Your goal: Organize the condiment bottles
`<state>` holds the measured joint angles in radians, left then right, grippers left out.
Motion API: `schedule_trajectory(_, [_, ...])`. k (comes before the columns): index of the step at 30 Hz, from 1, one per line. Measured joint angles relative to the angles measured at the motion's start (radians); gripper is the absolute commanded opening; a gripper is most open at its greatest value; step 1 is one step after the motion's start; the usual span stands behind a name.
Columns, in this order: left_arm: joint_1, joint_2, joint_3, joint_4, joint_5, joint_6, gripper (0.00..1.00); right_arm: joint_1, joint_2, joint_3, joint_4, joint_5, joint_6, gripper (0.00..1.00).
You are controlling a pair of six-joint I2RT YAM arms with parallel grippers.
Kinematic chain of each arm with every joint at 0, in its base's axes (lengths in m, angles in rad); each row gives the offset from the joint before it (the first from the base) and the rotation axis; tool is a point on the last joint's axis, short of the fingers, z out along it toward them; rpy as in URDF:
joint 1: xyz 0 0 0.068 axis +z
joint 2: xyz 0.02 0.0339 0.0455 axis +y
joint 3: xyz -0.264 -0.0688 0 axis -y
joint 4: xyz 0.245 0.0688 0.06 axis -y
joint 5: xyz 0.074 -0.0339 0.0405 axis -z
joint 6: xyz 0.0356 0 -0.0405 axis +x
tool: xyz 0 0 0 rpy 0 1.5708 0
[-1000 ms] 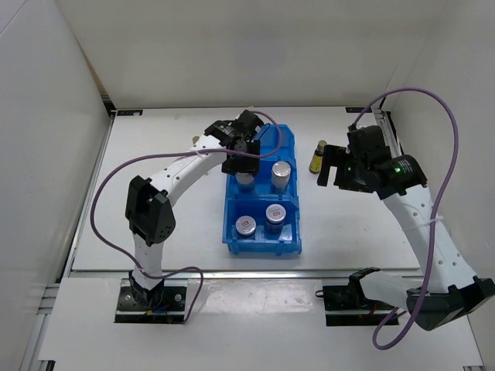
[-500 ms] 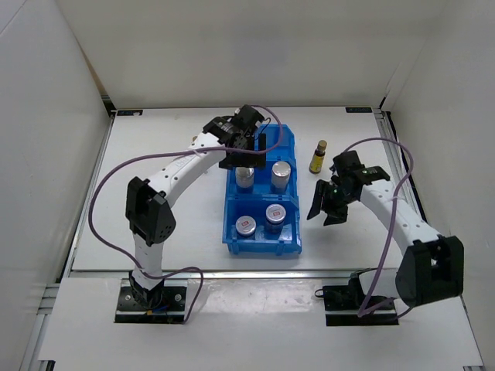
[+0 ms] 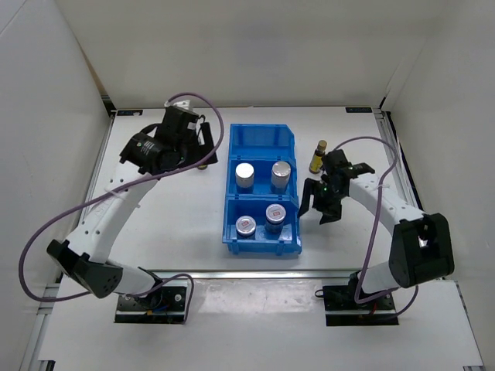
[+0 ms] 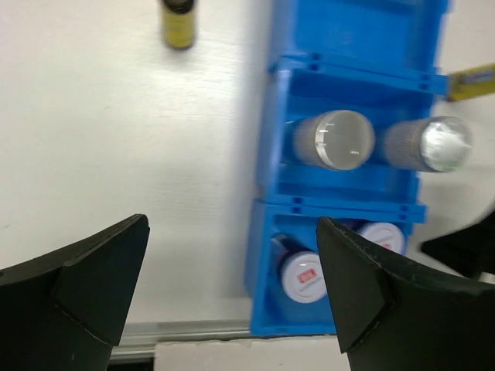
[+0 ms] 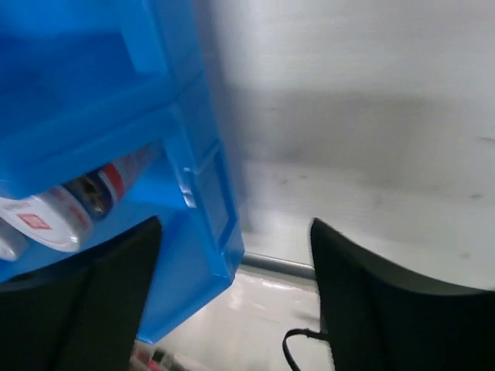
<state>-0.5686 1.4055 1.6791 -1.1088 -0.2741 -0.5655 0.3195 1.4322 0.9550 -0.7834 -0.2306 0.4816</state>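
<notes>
I need to raise my right gripper outward next and then lower it to the yellow bottle's tan cap (image 3: 322, 144), since the bin's back section beside the yellow bottle is empty.
The blue bin (image 3: 261, 147) holds two silver-topped shakers (image 3: 244, 175) (image 3: 281, 175) in its middle compartment and two squat jars (image 3: 246, 226) (image 3: 275, 214) in the front one. Its back compartment shows nothing in it. One yellow bottle (image 3: 317, 157) stands right of the bin. Another (image 4: 178, 23) stands left of it, mostly hidden under my left arm in the top view. My left gripper (image 3: 203, 147) (image 4: 232, 239) is open and empty, raised left of the bin. My right gripper (image 3: 317, 207) (image 5: 236, 232) is open and empty beside the bin's front right corner (image 5: 209, 232).
The table's front rail (image 5: 278, 267) runs just beyond the bin corner. White walls close in the table at the back and sides. The right arm's cable (image 3: 371, 224) loops over the right side of the table.
My left gripper has pulled back from above the bin's back compartment to the left of the bin. My right gripper came down from near the right yellow bottle to the bin's front right corner.
</notes>
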Motion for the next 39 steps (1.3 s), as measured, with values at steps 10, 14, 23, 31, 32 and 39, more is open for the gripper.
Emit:
schedule_trajectory(10, [0.174,0.048,-0.1,-0.018,-0.039,0.085,1.0,-0.15,0.217,0.711,-0.097,0.196,-0.069,0.9])
schedule_trajectory(14, [0.224,0.053,-0.156,-0.016,-0.085,0.116,1.0,-0.201,0.408,0.877,-0.102,0.206,-0.087,0.75])
schedule_trajectory(23, [0.266,0.066,-0.352,0.022,-0.136,0.142,1.0,-0.192,0.603,0.948,-0.171,0.194,-0.102,0.63])
schedule_trajectory(31, [0.266,0.014,-0.404,0.072,-0.134,0.151,1.0,-0.193,0.603,0.986,-0.18,0.195,-0.123,0.46])
schedule_trajectory(32, [0.266,0.008,-0.408,0.075,-0.134,0.151,1.0,-0.193,0.603,0.986,-0.18,0.194,-0.124,0.45])
schedule_trajectory(39, [0.266,0.003,-0.411,0.093,-0.134,0.154,1.0,-0.193,0.606,0.988,-0.177,0.201,-0.135,0.27])
